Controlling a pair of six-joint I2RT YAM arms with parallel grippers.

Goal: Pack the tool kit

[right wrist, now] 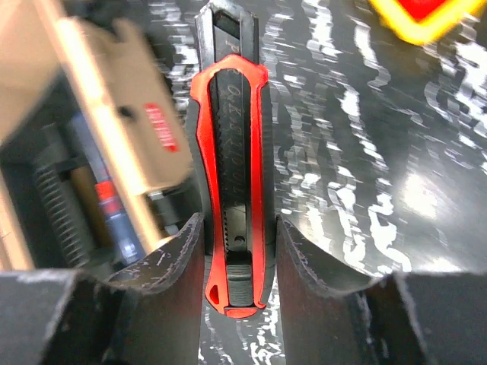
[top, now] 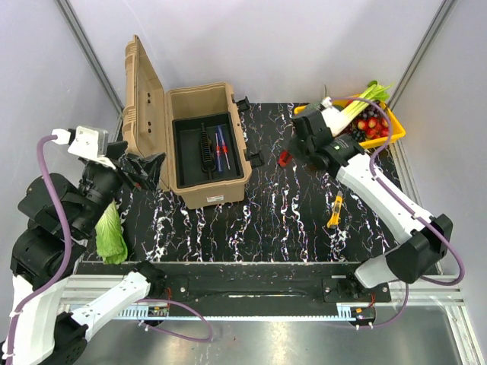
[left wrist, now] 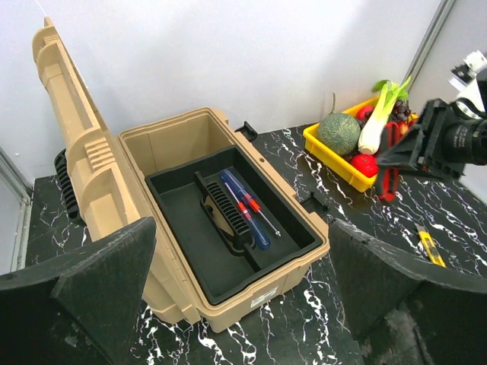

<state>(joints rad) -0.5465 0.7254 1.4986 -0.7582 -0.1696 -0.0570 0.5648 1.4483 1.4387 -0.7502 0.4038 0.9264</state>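
I should next move my right gripper over the toolbox and down to let go of the knife, because the tray's bare lid side (top: 189,164) (right wrist: 19,186) is to the left of my right gripper in the top view.
The tan toolbox (top: 204,186) stands open at back left, its ribbed lid (top: 141,99) upright. Its black inner tray (left wrist: 190,243) holds two blue-handled screwdrivers with red collars beside the black handle. My right gripper (right wrist: 237,255) is shut on a red and black utility knife (right wrist: 232,152), held above the table just right of the toolbox (right wrist: 114,144); the knife shows red under the gripper in the top view (top: 284,158). My left gripper (top: 141,169) is open and empty, left of the toolbox.
A yellow tray (top: 396,125) of vegetables sits at back right. A small yellow utility knife (top: 334,211) lies on the table in front of the right arm. A head of cabbage (top: 111,232) lies at the left near edge.
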